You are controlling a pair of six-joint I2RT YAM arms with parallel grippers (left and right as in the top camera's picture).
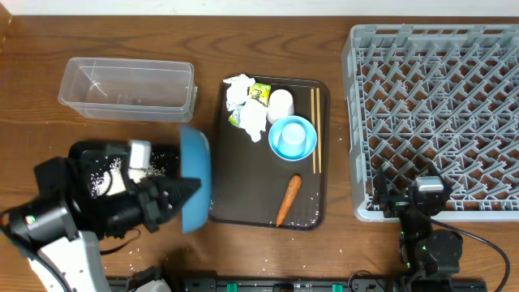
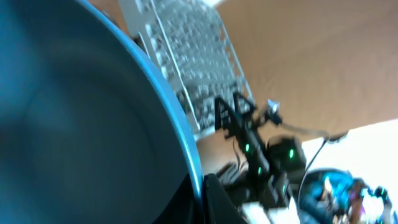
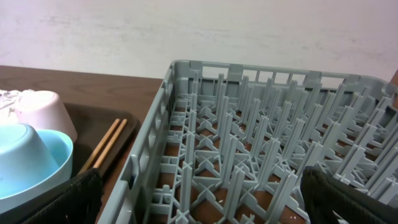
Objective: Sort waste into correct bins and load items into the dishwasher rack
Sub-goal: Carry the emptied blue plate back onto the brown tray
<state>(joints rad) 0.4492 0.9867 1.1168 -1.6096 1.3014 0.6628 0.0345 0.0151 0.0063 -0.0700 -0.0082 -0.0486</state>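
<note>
Next, I swing my left gripper to the right in the overhead view, lowering the plate point(image 1: 195, 177) flat onto the tray beside the carrot, since that spot is empty.
My left gripper point(image 1: 191, 187) is shut on the rim of the dark-blue plate point(image 1: 195, 177), which stands tilted on edge over the gap between the black tray point(image 1: 85, 154) strewn with rice grains point(image 1: 104, 180) and the brown tray. In the left wrist view the plate point(image 2: 74, 112) fills the left, and my gripper point(image 2: 202, 194) pinches its rim. The brown serving tray point(image 1: 243, 195) holds napkins point(image 1: 243, 101), a green-yellow wrapper point(image 1: 260, 92), a whitish-pink cup point(image 1: 280, 103), a light-blue bowl point(image 1: 302, 147) with a light-blue cup point(image 1: 289, 135) in it, chopsticks point(image 1: 315, 130) and a carrot point(image 1: 289, 199). My right gripper point(image 1: 413, 203) stands open at the grey rack's point(image 1: 438, 97) front edge.
The clear container point(image 1: 130, 88) sits at the back left. In the right wrist view my open gripper point(image 3: 205, 202) looks over the rack's pegs point(image 3: 249, 124), with the pink cup point(image 3: 40, 112), the bowl point(image 3: 53, 158) and the chopsticks point(image 3: 106, 144) to its left.
</note>
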